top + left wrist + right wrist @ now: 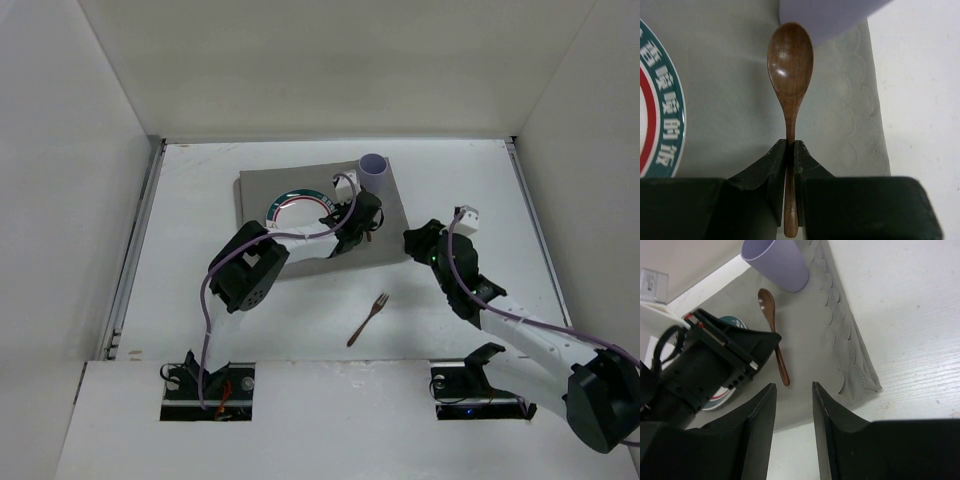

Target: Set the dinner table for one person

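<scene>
The spoon's bowl crowds the cup, so next I need to move my left gripper slightly toward the plate [665, 100] and release the spoon's handle over the bare mat [747, 115] beside the plate's rim.
The white dinner table [200, 300] carries a grey cloth mat [262, 190] at its far middle. On the mat are a plate [290, 203] with a green and red rim and a lilac cup [373, 170] at the far right corner. My left gripper [790, 145] is shut on the handle of a wooden spoon [790, 65], right of the plate [665, 100], bowl pointing at the cup [830, 15]. The spoon [771, 325] lies on or just above the mat. My right gripper [793, 385] is open and empty over the mat's near right corner. A wooden fork [368, 319] lies on the table.
White walls enclose the table on the left, back and right. The left arm [250, 270] stretches across the mat's near edge. The right arm [500, 315] crosses the table's right side. The mat's scalloped right edge [840, 340] is slightly rumpled at its near corner.
</scene>
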Controlling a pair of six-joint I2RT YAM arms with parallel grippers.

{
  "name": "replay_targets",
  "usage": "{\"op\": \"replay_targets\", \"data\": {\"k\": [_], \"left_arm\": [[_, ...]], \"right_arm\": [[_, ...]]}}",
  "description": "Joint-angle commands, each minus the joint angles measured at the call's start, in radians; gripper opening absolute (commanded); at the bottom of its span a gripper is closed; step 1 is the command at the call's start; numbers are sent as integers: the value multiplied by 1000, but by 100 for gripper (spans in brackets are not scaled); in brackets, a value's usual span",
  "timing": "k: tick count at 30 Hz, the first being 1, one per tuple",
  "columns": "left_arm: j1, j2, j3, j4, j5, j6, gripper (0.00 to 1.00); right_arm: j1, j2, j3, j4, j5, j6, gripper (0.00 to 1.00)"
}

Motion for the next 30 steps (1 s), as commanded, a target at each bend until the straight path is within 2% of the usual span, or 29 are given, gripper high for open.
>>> {"op": "replay_targets", "data": {"k": [1, 6, 20, 23, 26, 30], "left_arm": [[35, 2, 80, 10, 39, -19, 5], [58, 48, 101, -32, 92, -24, 5], [58, 81, 109, -69, 68, 13, 9], [55, 73, 107, -78, 57, 14, 14], [51, 55, 90, -75, 37, 11, 24], [32, -46, 28, -49, 10, 30, 34]], "right_arm": [[-2, 13, 11, 37, -6, 3, 41], [-2, 33, 14, 46, -11, 0, 41], [-3, 11, 5, 46, -8, 0, 42], [-12, 6, 1, 43, -17, 8, 42], [-9, 0, 3, 43, -6, 1, 42], [-14, 6, 1, 43, -19, 8, 42]]}}
